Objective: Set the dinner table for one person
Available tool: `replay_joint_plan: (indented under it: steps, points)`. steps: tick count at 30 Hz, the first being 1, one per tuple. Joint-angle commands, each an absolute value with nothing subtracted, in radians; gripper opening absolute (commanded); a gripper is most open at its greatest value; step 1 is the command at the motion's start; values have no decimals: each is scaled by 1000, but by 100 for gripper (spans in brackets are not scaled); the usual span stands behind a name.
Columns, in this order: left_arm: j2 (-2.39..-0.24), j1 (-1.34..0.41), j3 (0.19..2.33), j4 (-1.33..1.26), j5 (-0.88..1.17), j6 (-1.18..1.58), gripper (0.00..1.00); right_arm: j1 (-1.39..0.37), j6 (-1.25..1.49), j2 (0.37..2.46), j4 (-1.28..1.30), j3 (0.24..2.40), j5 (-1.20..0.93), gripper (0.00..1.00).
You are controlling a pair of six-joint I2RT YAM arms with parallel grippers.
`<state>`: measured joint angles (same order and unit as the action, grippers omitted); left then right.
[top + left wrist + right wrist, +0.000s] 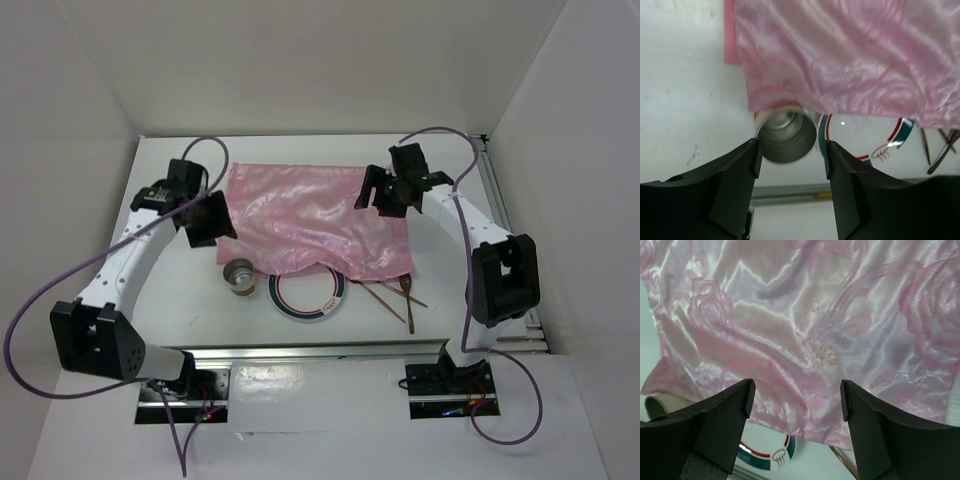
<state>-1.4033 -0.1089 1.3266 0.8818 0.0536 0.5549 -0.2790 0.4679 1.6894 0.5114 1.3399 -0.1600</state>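
Observation:
My right gripper moves to the left in the top view, back and down onto the metal cup's plate-side rim point(252, 267) next. That rim stands clear of the placemat point(315, 215).
The white dinner table point(180, 290) carries a crumpled shiny pink placemat point(315, 215) at its middle. A metal cup point(239, 276) and a white plate point(307, 294) with a teal and red rim stand near the front, and the placemat's near edge lies over the plate's far side. Thin copper utensils point(395, 295) lie right of the plate. My left gripper point(213, 220) is open and empty at the placemat's left edge, above the cup point(787, 135). My right gripper point(385, 192) is open and empty over the placemat's right part point(805, 325).
White walls close in the table on three sides. A silver rail point(320, 352) runs along the front edge, and another runs down the right side point(510, 215). The plate point(767, 452) shows under the cloth's edge in the right wrist view.

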Motion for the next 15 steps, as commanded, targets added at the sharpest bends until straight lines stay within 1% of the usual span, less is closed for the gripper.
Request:
replay_joint_plan:
  steps: [1,3,6,10,13,15]
  points:
    - [-1287,-135,1197,893,78,613,69,-320,423,1623,520,1347,-241,81]
    - [-1234,-144,1164,904,68,637,70,-359,399,1614,500,1347,-313,81]
    - [-1163,-127,1173,914,37,646,72,-518,376,1663,500,1400,-325,81]
    - [-1154,-51,1285,1005,-44,664,73,-737,365,1802,511,1527,-279,81]
    - [-1154,-25,1365,1041,-125,664,71,-811,376,1892,488,1613,-270,81]
    - [-1131,-14,1376,1042,-136,673,71,-847,376,1939,488,1667,-270,81]
